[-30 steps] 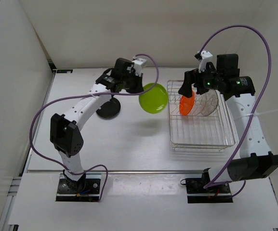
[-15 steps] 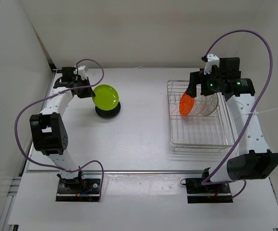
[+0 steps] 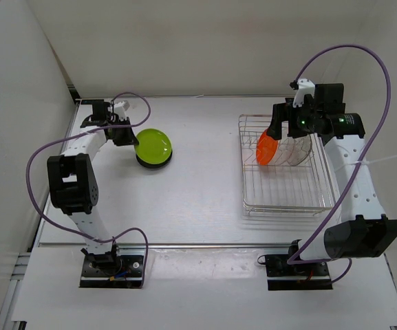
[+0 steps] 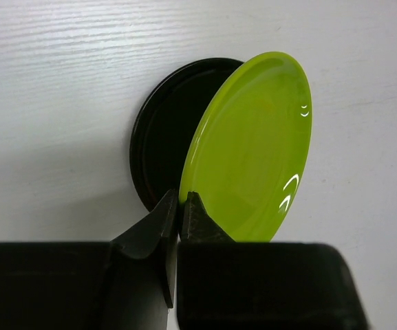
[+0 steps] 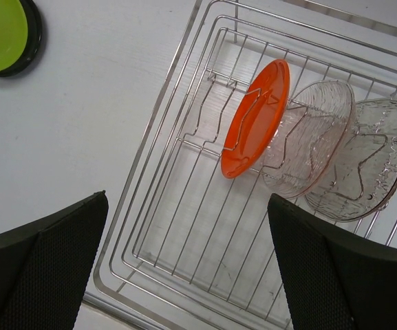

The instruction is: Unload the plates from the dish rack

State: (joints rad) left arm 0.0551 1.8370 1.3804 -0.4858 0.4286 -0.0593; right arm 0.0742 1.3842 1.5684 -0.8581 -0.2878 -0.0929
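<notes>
The right gripper lowers its open fingers astride the orange plate's upper rim (image 3: 275,139) (image 5: 280,121) next and closes, as that rim stands below, clear of the rack's wires.
My left gripper (image 3: 129,135) (image 4: 179,205) is shut on the rim of the lime green plate (image 3: 151,145) (image 4: 253,151). That plate hangs tilted just over the black plate (image 3: 155,162) (image 4: 162,134), which lies flat on the table at the back left. The silver wire dish rack (image 3: 287,206) (image 5: 143,158) stands at the right. In it the orange plate (image 3: 267,149) (image 5: 255,117) and two clear plates (image 3: 296,147) (image 5: 312,141) stand on edge. My right gripper (image 3: 278,124) (image 5: 188,268) hovers open above the rack, holding nothing.
White walls close in the table on the left and at the back. The purple cables (image 3: 349,51) loop above both arms. The rack's front half holds no plates.
My left arm has swung left from beside the rack with the lime green plate and lowered it over the black plate. The right gripper has barely shifted above the rack.
</notes>
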